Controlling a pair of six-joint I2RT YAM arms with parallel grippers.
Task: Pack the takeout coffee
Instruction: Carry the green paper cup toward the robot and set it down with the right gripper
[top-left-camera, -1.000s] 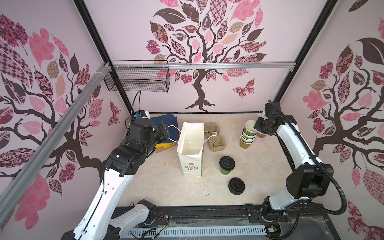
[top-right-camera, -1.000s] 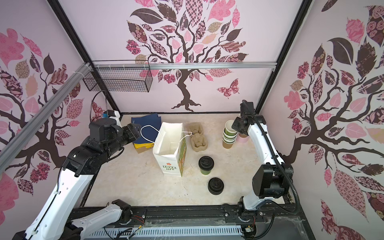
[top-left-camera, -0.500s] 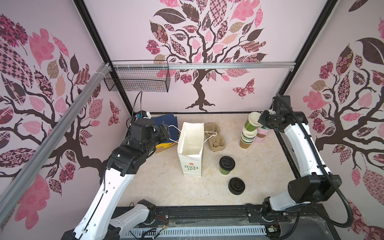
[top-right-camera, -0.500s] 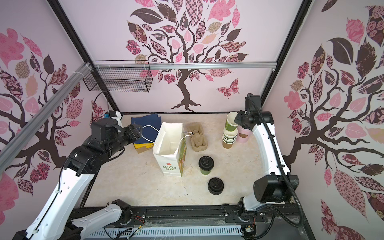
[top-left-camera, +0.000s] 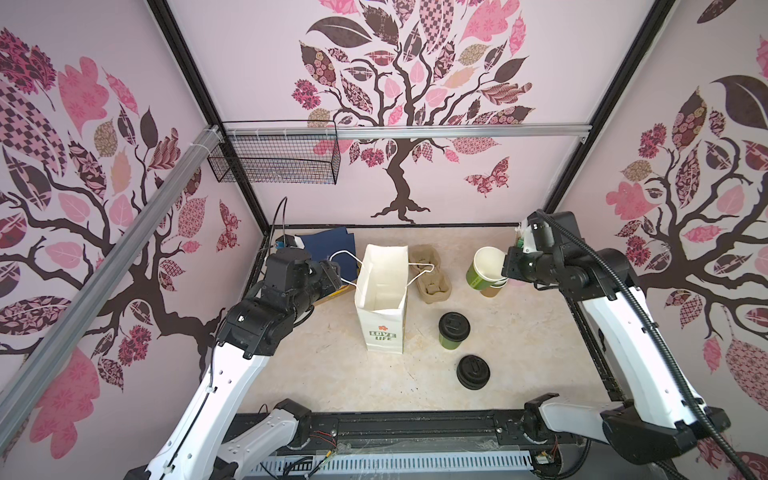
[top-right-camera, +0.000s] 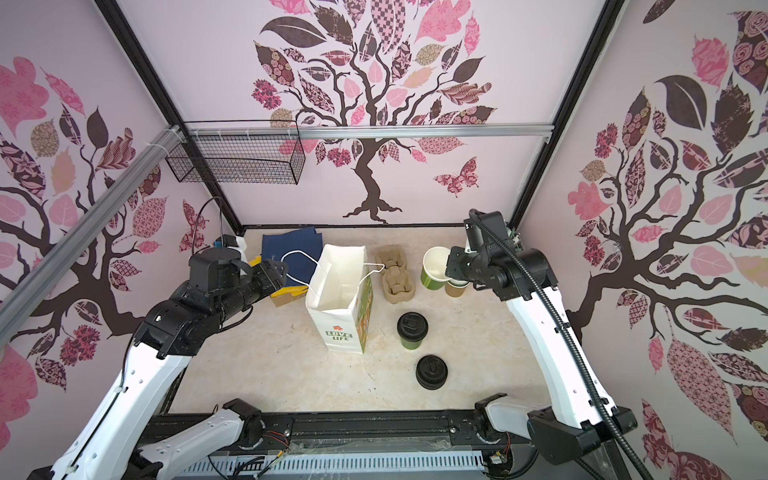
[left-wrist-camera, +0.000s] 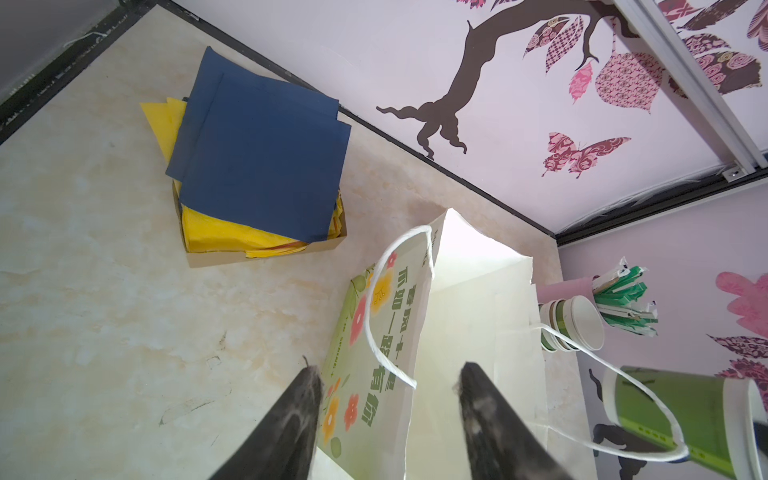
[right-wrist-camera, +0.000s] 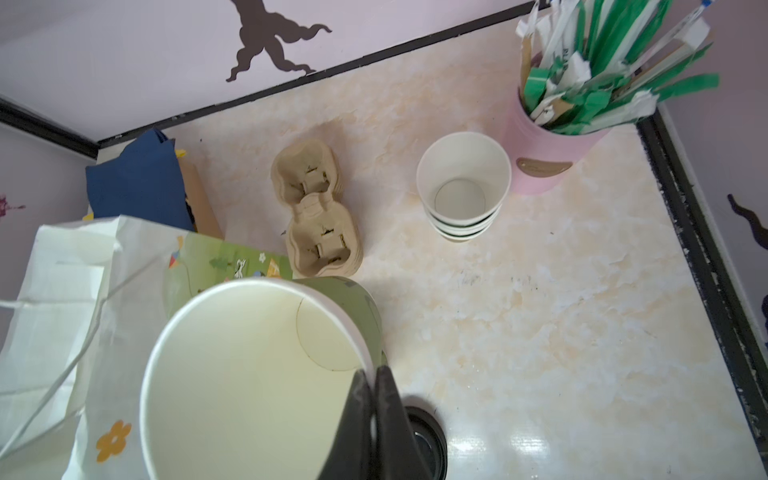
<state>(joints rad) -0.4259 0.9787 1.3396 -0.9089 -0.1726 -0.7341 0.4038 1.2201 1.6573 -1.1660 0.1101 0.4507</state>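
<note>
The bare tabletop beside the black lids is clear, so the robot's right gripper next needs to move back and down to that spot and let go of the cup's rim.
One takeout coffee (top-left-camera: 454, 330) (top-right-camera: 411, 330), an olive-green cup with a black sip lid, stands on the table right of the white paper bag (top-left-camera: 382, 291) (top-right-camera: 340, 299). My right gripper (top-left-camera: 508, 266) (right-wrist-camera: 374, 372) is shut on the rim of a lidless green cup (top-left-camera: 484, 268) (right-wrist-camera: 249, 374). It holds that cup tilted in the air above the cup stack (top-left-camera: 494, 286) (right-wrist-camera: 463, 187). My left gripper (top-left-camera: 332, 272) (left-wrist-camera: 390, 370) is open at the bag's left side, where the near wall and white string handle (left-wrist-camera: 386, 316) show between its fingers.
A stack of loose black lids (top-left-camera: 473, 371) lies near the front. A brown pulp cup carrier (top-left-camera: 430, 276) sits behind the coffee. A pink holder of wrapped straws (right-wrist-camera: 544, 158) stands in the back right corner. A box of blue and yellow napkins (left-wrist-camera: 257, 153) is at the back left.
My right gripper has lifted the lidless green cup off the stack and carried it slightly left, now tilted. The left arm has barely moved.
</note>
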